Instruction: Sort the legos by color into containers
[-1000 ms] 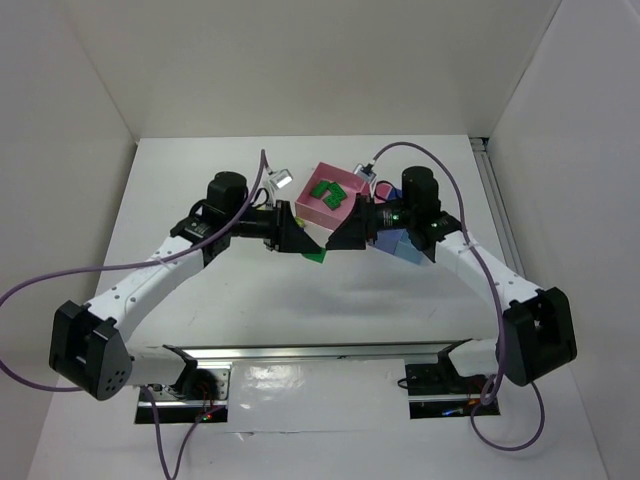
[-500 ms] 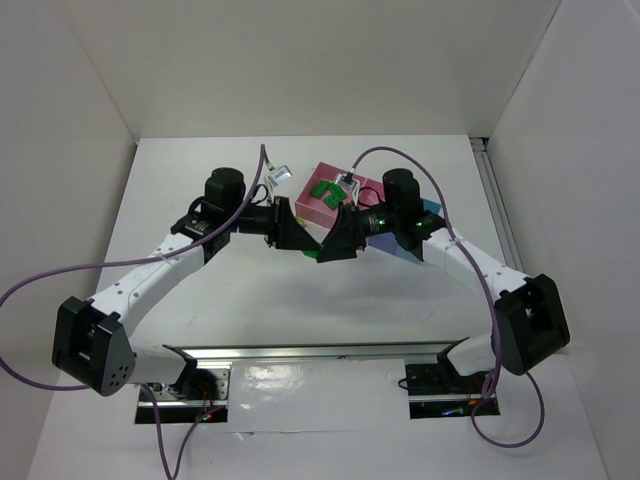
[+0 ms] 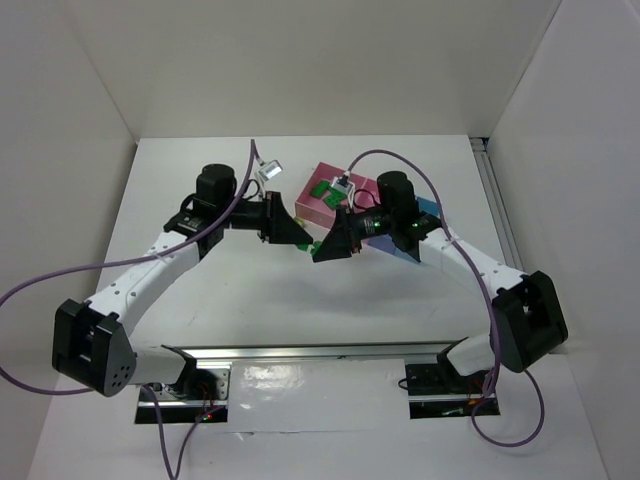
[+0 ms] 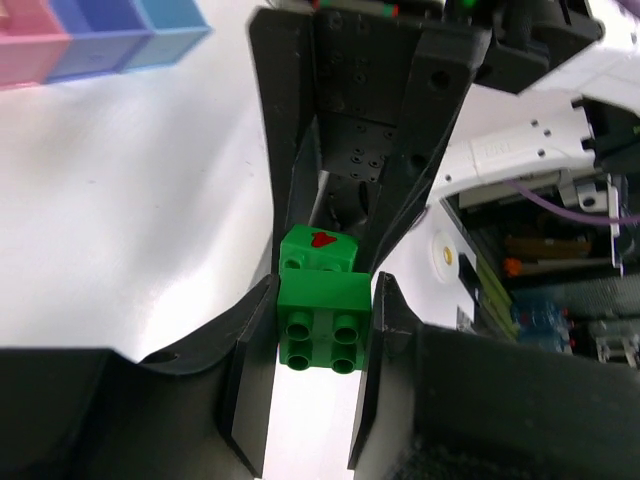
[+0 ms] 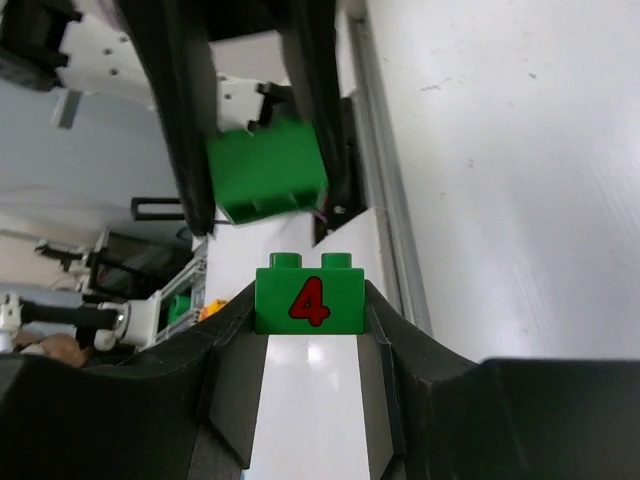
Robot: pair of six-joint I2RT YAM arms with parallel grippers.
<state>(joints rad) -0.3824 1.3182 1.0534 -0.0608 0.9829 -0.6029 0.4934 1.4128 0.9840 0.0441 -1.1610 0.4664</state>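
The pink container [image 3: 312, 207] with green legos lies outward, so the robot's right gripper should next carry the matching green lego outward over it, tilt downward and release.
My left gripper [image 4: 322, 305] is shut on a dark green lego [image 4: 320, 340], studs facing its camera. Just beyond it, a second green lego with a red 4 [image 5: 335, 303] is clamped in my right gripper [image 5: 309, 320]. In the top view the two grippers meet tip to tip above the table, left gripper [image 3: 298, 237] and right gripper [image 3: 326, 247], with green [image 3: 316, 243] showing between them. The left-held lego [image 5: 265, 180] hangs a little apart from the 4 brick in the right wrist view. The pink container [image 3: 312, 207] holds green legos [image 3: 321, 187].
Periwinkle-blue [image 3: 405, 247] and light-blue [image 3: 430, 208] containers adjoin the pink one, partly hidden by my right arm. The left wrist view shows the same row: pink [image 4: 25, 55], periwinkle [image 4: 100, 40], light blue [image 4: 170, 25]. White walls enclose the table.
My right gripper moved left to meet the left one and went from open to shut on the green 4 lego. The left gripper drew back slightly left, still gripping its lego.
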